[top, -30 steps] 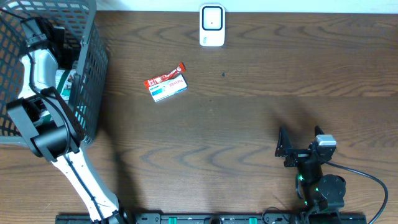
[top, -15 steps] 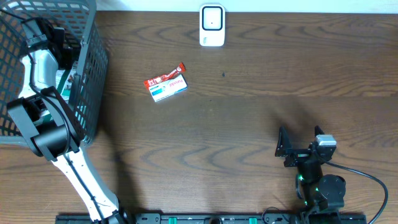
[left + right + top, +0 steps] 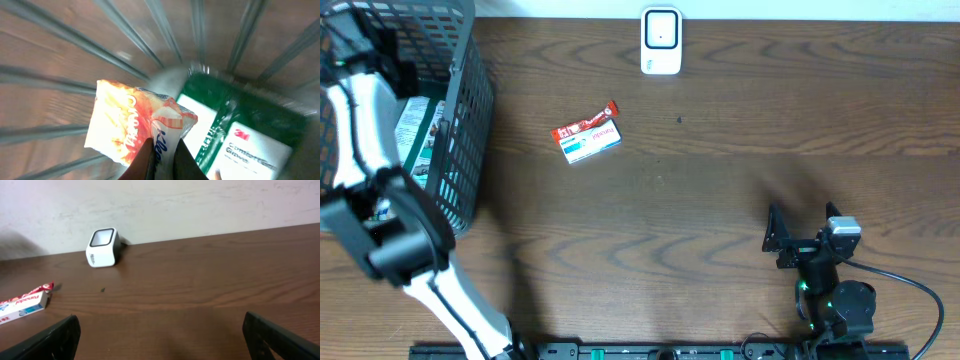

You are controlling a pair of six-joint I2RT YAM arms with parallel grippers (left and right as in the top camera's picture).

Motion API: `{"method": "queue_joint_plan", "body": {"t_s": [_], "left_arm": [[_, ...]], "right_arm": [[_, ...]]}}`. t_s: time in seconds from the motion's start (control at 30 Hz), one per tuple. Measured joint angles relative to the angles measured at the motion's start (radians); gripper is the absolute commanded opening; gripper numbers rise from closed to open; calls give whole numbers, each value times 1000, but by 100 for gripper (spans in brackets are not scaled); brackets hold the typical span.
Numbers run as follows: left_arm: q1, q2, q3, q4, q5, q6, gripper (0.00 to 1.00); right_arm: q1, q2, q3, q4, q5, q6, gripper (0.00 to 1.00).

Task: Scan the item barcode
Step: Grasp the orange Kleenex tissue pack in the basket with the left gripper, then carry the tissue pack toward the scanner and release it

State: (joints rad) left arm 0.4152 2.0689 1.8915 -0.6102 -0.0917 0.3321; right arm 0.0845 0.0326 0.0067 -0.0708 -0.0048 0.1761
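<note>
The packet has wires around it, so the left gripper should next rise out of the basket over the basket's side, then come down over the red bar (image 3: pixel 585 122) by the Panadol box.
My left gripper (image 3: pixel 162 150) is shut on an orange and white plastic packet (image 3: pixel 130 120), pinching its edge with blue lettering inside the wire basket (image 3: pixel 460 120). The left arm (image 3: pixel 360 110) reaches into the basket from above, and the packet is hidden in the overhead view. The white barcode scanner (image 3: pixel 661 40) stands at the far edge of the table, also seen in the right wrist view as the scanner (image 3: pixel 102 247). My right gripper (image 3: pixel 167 335) rests open and empty at the front right, far from everything.
A green and white 3M box (image 3: pixel 250 135) lies in the basket beside the packet. A Panadol medicine box with a red bar (image 3: pixel 588 138) lies on the table between basket and scanner. The basket's wires (image 3: pixel 150 25) close in around my left gripper.
My left gripper has shut on the packet. The left arm has shifted left and up in the basket, uncovering the green box below. The right arm has not moved.
</note>
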Motion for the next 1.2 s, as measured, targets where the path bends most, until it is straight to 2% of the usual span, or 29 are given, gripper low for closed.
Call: {"method": "queue_joint_plan", "body": {"t_s": [0.13,0.17,0.3,0.43,0.53,0.63,0.77,1.2], "left_arm": [[0,-190,0,-23,9,-31,7],[0,-294,1,-47,26,-47,7],[-36,-457,2,-113,116,-77,7],[-172,-626,5,-160,194,-94,7],[-273,-665,11,-225,208,-97,7],[-393,-642,13,-285,224,-97,7],[-488,-549,10,-304,229,-97,7],[-656,-60,-6,-242,277,-97,7]], "right_arm": [[0,0,0,0,0,0,99],[0,0,0,0,0,0,99],[0,1,0,0,0,0,99],[0,1,0,0,0,0,99],[0,1,0,0,0,0,99],[0,1,0,0,0,0,99],[0,1,0,0,0,0,99],[0,1,0,0,0,0,99]]}}
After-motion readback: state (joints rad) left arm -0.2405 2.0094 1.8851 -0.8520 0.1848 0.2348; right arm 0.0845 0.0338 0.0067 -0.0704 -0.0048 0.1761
